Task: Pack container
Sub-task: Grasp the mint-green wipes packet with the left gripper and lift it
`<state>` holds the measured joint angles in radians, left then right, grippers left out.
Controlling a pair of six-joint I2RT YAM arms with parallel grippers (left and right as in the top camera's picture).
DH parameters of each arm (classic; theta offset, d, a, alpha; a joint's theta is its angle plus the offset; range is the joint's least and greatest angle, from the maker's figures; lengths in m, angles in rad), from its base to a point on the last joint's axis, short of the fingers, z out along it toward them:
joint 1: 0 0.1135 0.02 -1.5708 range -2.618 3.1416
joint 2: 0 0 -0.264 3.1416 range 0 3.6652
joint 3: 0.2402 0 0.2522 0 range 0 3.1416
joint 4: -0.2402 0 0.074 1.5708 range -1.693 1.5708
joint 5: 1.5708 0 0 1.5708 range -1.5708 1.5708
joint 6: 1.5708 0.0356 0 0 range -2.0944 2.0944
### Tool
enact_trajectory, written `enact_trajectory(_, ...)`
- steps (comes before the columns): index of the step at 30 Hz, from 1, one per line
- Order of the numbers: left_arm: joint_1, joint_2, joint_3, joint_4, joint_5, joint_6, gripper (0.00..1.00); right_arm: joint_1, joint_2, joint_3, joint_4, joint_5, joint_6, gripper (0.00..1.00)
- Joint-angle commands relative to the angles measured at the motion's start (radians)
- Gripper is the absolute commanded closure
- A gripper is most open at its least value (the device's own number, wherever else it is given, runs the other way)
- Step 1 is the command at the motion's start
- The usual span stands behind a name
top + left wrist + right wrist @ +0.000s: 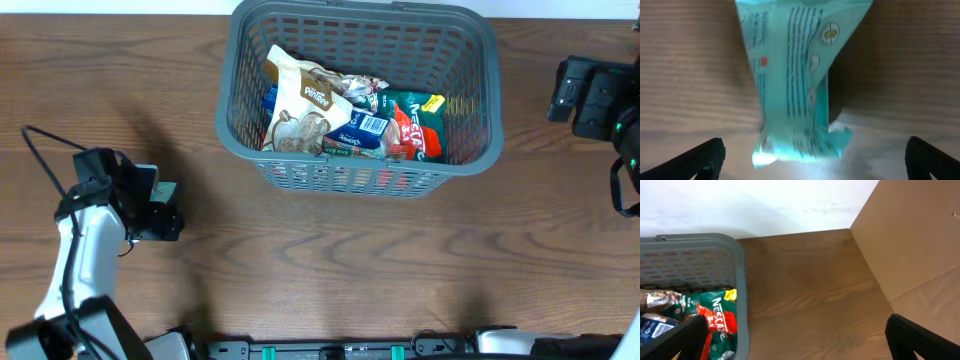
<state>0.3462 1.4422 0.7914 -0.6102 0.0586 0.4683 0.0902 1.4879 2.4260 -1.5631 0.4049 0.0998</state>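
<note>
The teal packet (795,80) lies between my open fingers and narrows toward its near end, so my left gripper comes down over the teal packet's narrow middle (793,106) and closes next.
The container (232,110), a large dark grey slotted basket, stands at the back middle of the table and holds several snack packets: a cream pouch (300,100), a blue packet (365,128) and a green and red Nescafe packet (415,125). A teal packet (795,80) lies flat on the wood at the front left. My left gripper (814,150) hangs open over its near end, one finger on each side and neither touching it. My right gripper (796,322) is open and empty over bare wood, just right of the container's rim (737,280).
A brown cardboard panel (920,240) stands to the right of the right gripper, with a white wall (765,205) behind the table. In the overhead view the teal packet (165,188) peeks out beside the left gripper (155,212). The right arm (600,100) sits at the table's right edge.
</note>
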Motion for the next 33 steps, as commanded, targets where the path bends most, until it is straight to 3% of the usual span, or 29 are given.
enact_trajectory(1, 0.005, 0.047, 0.006, 0.022, 0.015, 0.037, 0.01, -0.005, 0.003, 0.005, -0.002, 0.013, 0.016, 0.01)
enact_trajectory(11, 0.005, 0.155, 0.006, 0.106, -0.006, 0.036, 0.0, -0.005, 0.003, 0.005, -0.002, 0.013, 0.016, 0.01)
enact_trajectory(13, 0.005, 0.162, 0.006, 0.116, -0.007, 0.036, 0.11, -0.005, 0.003, 0.005, -0.002, 0.013, 0.016, 0.01)
enact_trajectory(18, 0.005, 0.163, 0.006, 0.138, -0.01, 0.036, 0.58, -0.005, 0.003, 0.005, -0.002, 0.013, 0.016, 0.01)
enact_trajectory(21, 0.005, 0.163, 0.006, 0.138, -0.022, 0.036, 0.7, -0.005, 0.003, 0.005, -0.002, 0.013, 0.016, 0.01)
enact_trajectory(23, 0.005, 0.163, 0.006, 0.145, -0.021, 0.027, 0.91, -0.005, 0.003, 0.005, -0.002, 0.013, 0.016, 0.01)
enact_trajectory(24, 0.005, 0.163, 0.006, 0.145, -0.021, 0.026, 0.94, -0.005, 0.003, 0.005, -0.002, 0.013, 0.016, 0.01)
enact_trajectory(33, 0.005, 0.136, 0.051, 0.137, -0.021, -0.015, 0.94, -0.005, 0.003, 0.005, -0.002, 0.013, 0.016, 0.01)
